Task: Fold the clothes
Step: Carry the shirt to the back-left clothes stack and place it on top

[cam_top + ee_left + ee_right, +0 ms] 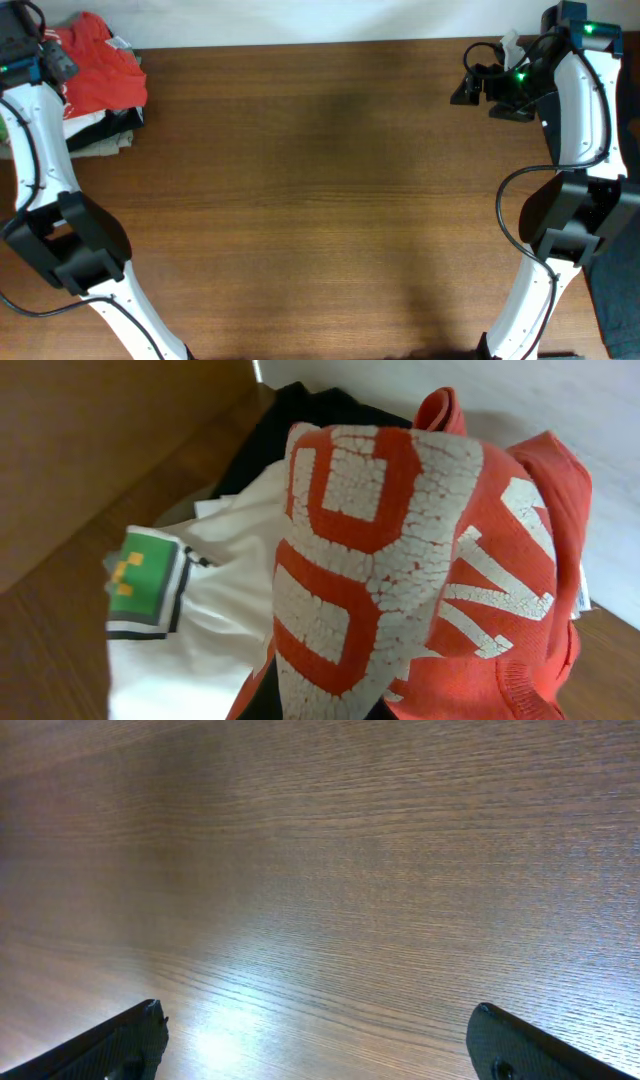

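The white garment (pixel 225 595) lies below my left gripper's next spot, to the left in the overhead view. My left gripper needs to move there next and let go of the red shirt.
A pile of clothes lies at the table's far left corner. On top is a red shirt (pixel 105 70) with a cracked white print, which fills the left wrist view (pixel 400 560). Under it are a white garment with a green patch (pixel 200 630) and a black garment (pixel 300 410). My left gripper (pixel 55 55) is at the pile. The red cloth narrows into its jaws, so it looks shut on the shirt, and its fingers are hidden by the cloth. My right gripper (pixel 465 88) is open and empty over bare wood at the far right (pixel 320 1040).
The brown wooden table (pixel 320 200) spreads between the two arms. The white and black clothes of the pile (pixel 100 135) stick out at the left edge. The arm bases stand at the front left and front right corners.
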`<state>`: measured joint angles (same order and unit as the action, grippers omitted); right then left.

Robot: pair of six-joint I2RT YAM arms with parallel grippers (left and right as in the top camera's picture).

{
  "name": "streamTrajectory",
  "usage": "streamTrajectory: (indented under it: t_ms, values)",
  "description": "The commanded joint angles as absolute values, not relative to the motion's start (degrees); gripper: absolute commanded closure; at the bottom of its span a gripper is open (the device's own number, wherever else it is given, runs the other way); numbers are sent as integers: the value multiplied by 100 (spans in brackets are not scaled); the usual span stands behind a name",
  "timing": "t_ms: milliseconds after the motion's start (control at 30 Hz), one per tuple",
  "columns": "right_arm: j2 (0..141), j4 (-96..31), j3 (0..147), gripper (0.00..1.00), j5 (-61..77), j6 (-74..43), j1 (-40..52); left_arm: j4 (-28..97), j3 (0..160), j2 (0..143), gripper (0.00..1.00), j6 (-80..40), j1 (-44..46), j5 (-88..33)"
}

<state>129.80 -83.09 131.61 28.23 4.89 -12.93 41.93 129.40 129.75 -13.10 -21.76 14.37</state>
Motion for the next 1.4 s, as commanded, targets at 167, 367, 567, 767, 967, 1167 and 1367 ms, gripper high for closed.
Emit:
streamTrajectory:
  t_ms: [167, 367, 567, 767, 967, 1167, 1367]
  values:
    - [12916, -8307, 13244, 1, 2777, 506, -1278, 4101, 13113, 13380, 99, -1389, -2563, 2038]
    - [12916, -8307, 13244, 1, 2777, 508, -1278, 4331, 13113, 13898, 42, -1385, -3197, 2233]
    - [12916, -8307, 13244, 1, 2777, 506, -1278, 4639, 13782, 13874, 2, -1321, -2993, 1918]
    - [12916, -8307, 13244, 1, 2777, 506, -1278, 4163, 14062, 14132, 99, -1323, -2738, 1133]
    - [12916, -8307, 13244, 1, 2777, 506, -1278, 3715, 14062, 15157, 99, -1319, -2692, 445]
    - [12916, -8307, 13244, 1, 2777, 506, -1278, 3975, 14724, 14973, 99, -552, -2521, 386]
    - [12916, -8307, 13244, 2, 2777, 506, -1278, 4834, 14988, 14634, 99, -637, -2971, 908]
